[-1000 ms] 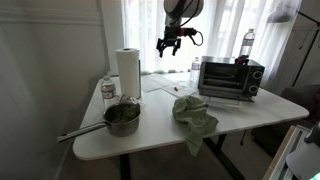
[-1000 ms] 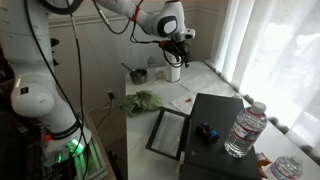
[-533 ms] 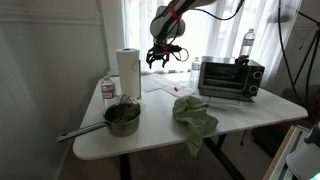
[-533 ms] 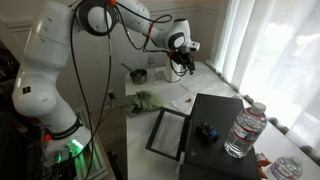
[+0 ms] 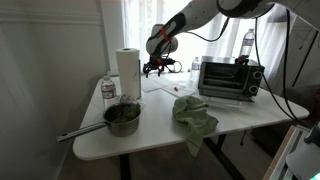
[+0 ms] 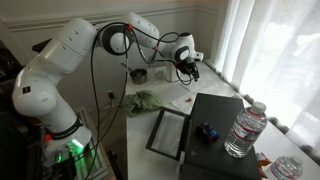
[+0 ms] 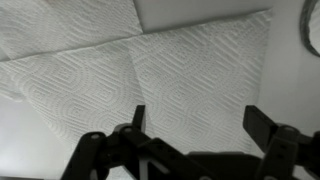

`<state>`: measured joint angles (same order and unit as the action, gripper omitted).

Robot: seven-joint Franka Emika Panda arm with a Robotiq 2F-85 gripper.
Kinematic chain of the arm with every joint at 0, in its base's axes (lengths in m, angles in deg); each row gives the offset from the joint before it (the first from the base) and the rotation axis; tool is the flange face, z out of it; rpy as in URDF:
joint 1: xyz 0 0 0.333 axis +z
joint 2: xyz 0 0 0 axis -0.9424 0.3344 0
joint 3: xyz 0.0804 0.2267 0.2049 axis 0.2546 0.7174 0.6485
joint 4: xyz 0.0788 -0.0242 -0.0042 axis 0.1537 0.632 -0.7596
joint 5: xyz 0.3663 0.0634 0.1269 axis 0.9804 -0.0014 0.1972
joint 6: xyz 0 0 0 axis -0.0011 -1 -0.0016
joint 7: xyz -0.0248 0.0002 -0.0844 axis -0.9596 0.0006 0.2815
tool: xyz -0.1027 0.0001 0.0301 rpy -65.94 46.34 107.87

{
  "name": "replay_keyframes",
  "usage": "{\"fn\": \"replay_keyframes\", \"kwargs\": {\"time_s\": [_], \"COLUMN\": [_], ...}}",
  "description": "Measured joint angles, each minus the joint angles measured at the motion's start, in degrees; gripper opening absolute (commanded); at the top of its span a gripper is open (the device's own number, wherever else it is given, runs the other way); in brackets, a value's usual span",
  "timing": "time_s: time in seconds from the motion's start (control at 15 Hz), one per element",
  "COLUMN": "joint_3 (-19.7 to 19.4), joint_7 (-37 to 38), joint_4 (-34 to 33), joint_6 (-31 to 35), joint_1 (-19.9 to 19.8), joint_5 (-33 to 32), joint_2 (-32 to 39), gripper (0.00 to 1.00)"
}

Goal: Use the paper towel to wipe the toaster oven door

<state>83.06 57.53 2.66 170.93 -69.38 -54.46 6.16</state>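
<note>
My gripper moves down onto the narrow piece of paper towel [image 5: 155, 79] [image 7: 195, 116] between its spread fingers next, to close, since the paper towel lies flat below them.
Flat paper towel sheets [image 7: 170, 60] lie on the white table and fill the wrist view; they also show in an exterior view [image 5: 160, 86]. My gripper [image 7: 198, 125] is open and empty, with its two fingertips [image 7: 137, 117] spread just above the sheets. In both exterior views the gripper [image 5: 155, 68] [image 6: 190, 70] hangs low over the table, next to the paper towel roll [image 5: 127, 71]. The black toaster oven [image 5: 230, 78] [image 6: 215, 135] stands on the table away from the gripper, and its glass door [image 6: 168, 134] faces the table's middle.
A metal pot [image 5: 122, 118] with a long handle and a crumpled green cloth [image 5: 193, 112] sit near the front of the table [image 5: 150, 140]. A water bottle [image 5: 108, 90] stands beside the roll. Another bottle [image 6: 243, 128] stands on the oven.
The arm has swung down from high above the table. The gripper has dropped close to the paper towel sheets beside the roll and has stayed open.
</note>
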Motion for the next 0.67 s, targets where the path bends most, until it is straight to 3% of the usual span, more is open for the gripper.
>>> {"fn": "replay_keyframes", "kwargs": {"time_s": [0.67], "joint_3": [-0.18], "joint_7": [0.00], "joint_4": [-12.22], "joint_6": [0.59], "joint_1": [0.22], "joint_5": [0.15], "joint_2": [11.34], "gripper": [0.97]}}
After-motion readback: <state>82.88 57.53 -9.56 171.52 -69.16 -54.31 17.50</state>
